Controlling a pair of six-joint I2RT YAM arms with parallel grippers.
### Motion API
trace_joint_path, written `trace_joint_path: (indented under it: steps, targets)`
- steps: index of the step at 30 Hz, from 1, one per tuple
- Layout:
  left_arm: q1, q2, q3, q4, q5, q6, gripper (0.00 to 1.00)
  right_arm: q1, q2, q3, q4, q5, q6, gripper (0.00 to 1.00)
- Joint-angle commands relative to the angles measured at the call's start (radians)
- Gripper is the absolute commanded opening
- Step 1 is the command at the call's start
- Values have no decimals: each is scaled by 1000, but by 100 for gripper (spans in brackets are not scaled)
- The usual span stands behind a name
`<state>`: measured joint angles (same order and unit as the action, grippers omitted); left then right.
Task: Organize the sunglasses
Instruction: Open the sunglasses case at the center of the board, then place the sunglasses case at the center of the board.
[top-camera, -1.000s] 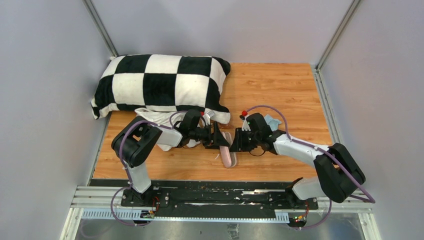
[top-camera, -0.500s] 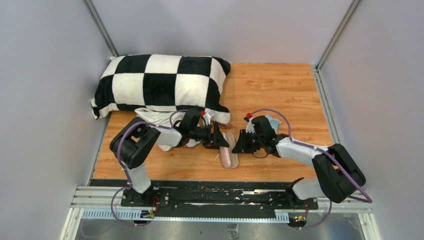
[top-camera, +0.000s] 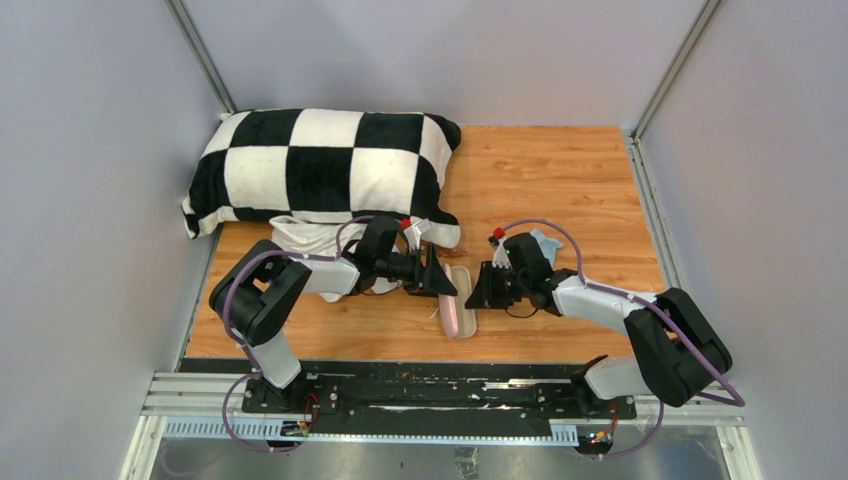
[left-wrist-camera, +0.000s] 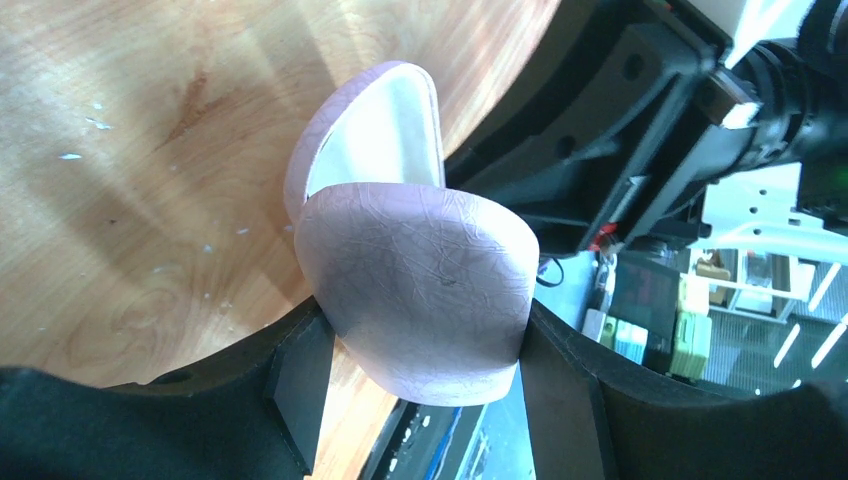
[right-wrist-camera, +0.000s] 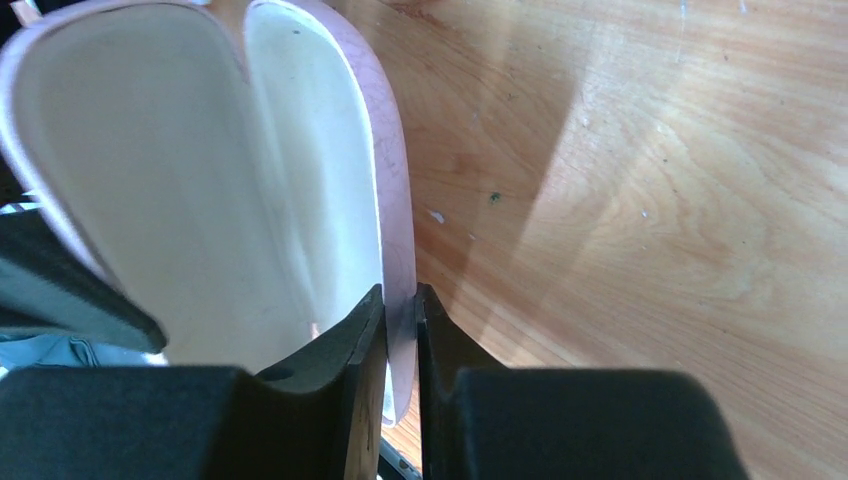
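Bare tabletop lies beside the checked pillow's corner, so the right gripper needs to carry the open case (top-camera: 459, 312) outward next, lower it there and release the case's rim.
The pink case (top-camera: 459, 312) lies at the table's front middle, part open, and its cream inside (right-wrist-camera: 200, 180) holds nothing. My left gripper (top-camera: 440, 280) grips one pink shell (left-wrist-camera: 415, 280) between both fingers. My right gripper (top-camera: 478, 290) pinches the thin rim of the other shell (right-wrist-camera: 400, 250) between its fingers (right-wrist-camera: 365, 350). In the left wrist view the gripper (left-wrist-camera: 410, 400) straddles the shell's end. The sunglasses are not in view in any frame.
A black and white checked pillow (top-camera: 320, 165) fills the back left. A white cloth (top-camera: 305, 238) lies under my left arm. A small light-blue cloth (top-camera: 545, 241) lies behind my right wrist. Grey walls stand on three sides.
The case has opened a little, and its cream inside now shows from above. My right gripper drew slightly right and nearer. My left arm's elbow shifted left.
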<state>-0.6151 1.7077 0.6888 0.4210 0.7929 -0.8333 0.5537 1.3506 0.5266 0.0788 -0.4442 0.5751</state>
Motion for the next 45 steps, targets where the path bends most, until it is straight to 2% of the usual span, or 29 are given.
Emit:
trace_joint_path:
  steps: [1, 2, 6, 9, 14, 18, 26, 31, 37, 41, 45]
  targets:
    - [-10, -56, 4, 39, 108, 17, 0, -25, -4, -5, -108, 56, -29, 0]
    - [-9, -57, 6, 39, 111, 19, 1, -26, -7, -6, -112, 57, -28, 0]
    - [-9, -54, 20, 39, 119, 16, 20, -28, -25, -4, -118, 57, -20, 0]
    - [-9, -47, 33, 39, 120, 12, 38, -27, -40, -1, -132, 64, -18, 0]
    - [-9, -49, 41, 39, 113, 7, 77, -26, -72, 0, -153, 84, -9, 0]
    - [-10, -63, 39, 39, 102, 2, 99, -27, -84, 1, -168, 96, -6, 0]
    - [-9, -151, 41, -3, 47, -10, 100, -32, -100, -4, -221, 133, -10, 0]
    - [-9, -232, 97, -177, -29, 74, 100, -104, -141, -22, -246, 108, 19, 0]
    - [-8, -374, 228, -519, -217, 220, 100, -252, -214, 7, -328, 71, 7, 0]
    - [0, -459, 241, -578, -309, 204, 100, -317, -200, 57, -347, 82, 11, 0]
    - [1, -529, 235, -640, -413, 200, 100, -370, -84, 173, -343, 78, -4, 0]
